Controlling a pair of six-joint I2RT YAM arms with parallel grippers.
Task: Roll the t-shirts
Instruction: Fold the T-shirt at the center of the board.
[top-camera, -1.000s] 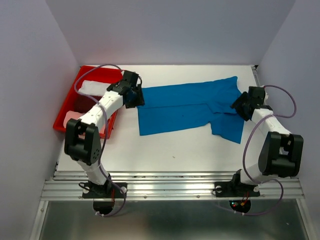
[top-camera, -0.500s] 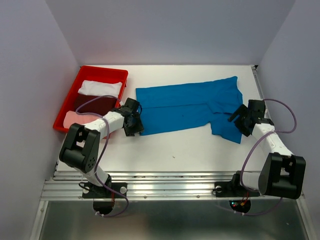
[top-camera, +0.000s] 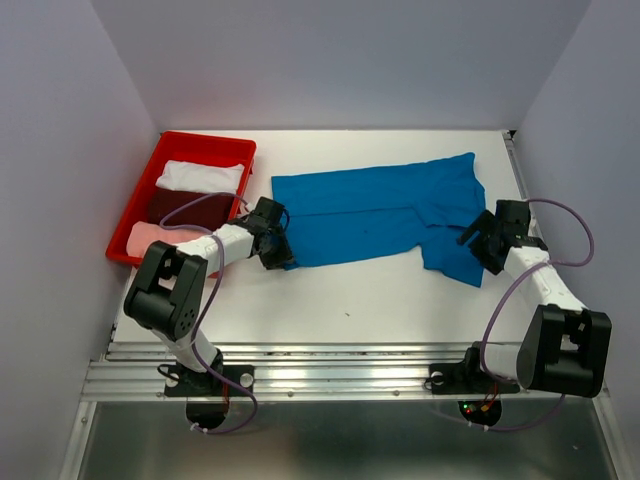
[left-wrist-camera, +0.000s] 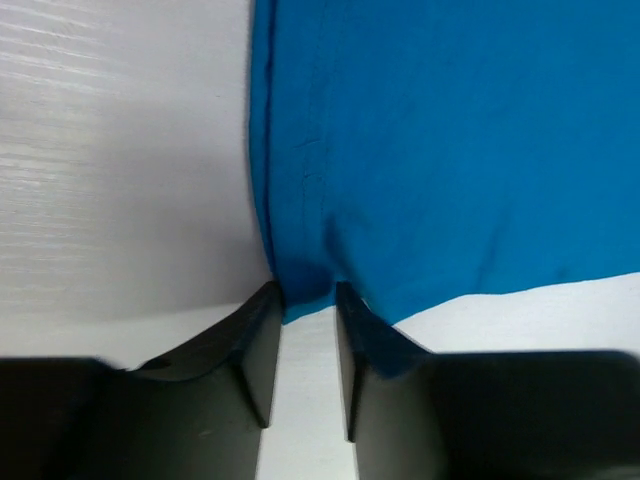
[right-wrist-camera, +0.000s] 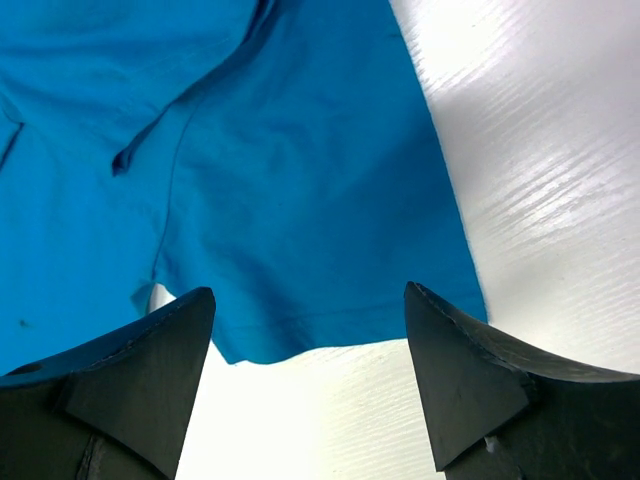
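Observation:
The right gripper moves down toward the right in its wrist view onto the hem next, since the sleeve's outer near corner (top-camera: 479, 284) (right-wrist-camera: 474, 303) lies there, past one open finger.
A bright blue t-shirt (top-camera: 375, 213) lies spread flat on the white table, with its sleeve end on the right. My left gripper (top-camera: 279, 252) is low at the shirt's near-left corner. In the left wrist view the gripper (left-wrist-camera: 303, 298) has its jaws narrowed to a small gap. The blue corner (left-wrist-camera: 300, 290) sits between the fingertips (left-wrist-camera: 262, 320). My right gripper (top-camera: 481, 240) hovers at the near edge of the right sleeve (right-wrist-camera: 300, 200). Its jaws (right-wrist-camera: 308, 292) stand wide open over the hem with nothing between them.
A red tray (top-camera: 148, 180) stands at the table's left, holding folded white (top-camera: 200, 176), maroon (top-camera: 190, 206) and pink (top-camera: 150, 238) t-shirts. White table (top-camera: 350, 300) shows in front of the blue shirt. Grey walls close in both sides and the back.
My left arm swung from the shirt's far-left corner down to its near-left corner, and its jaws narrowed. My right gripper slid toward me along the sleeve and opened wider.

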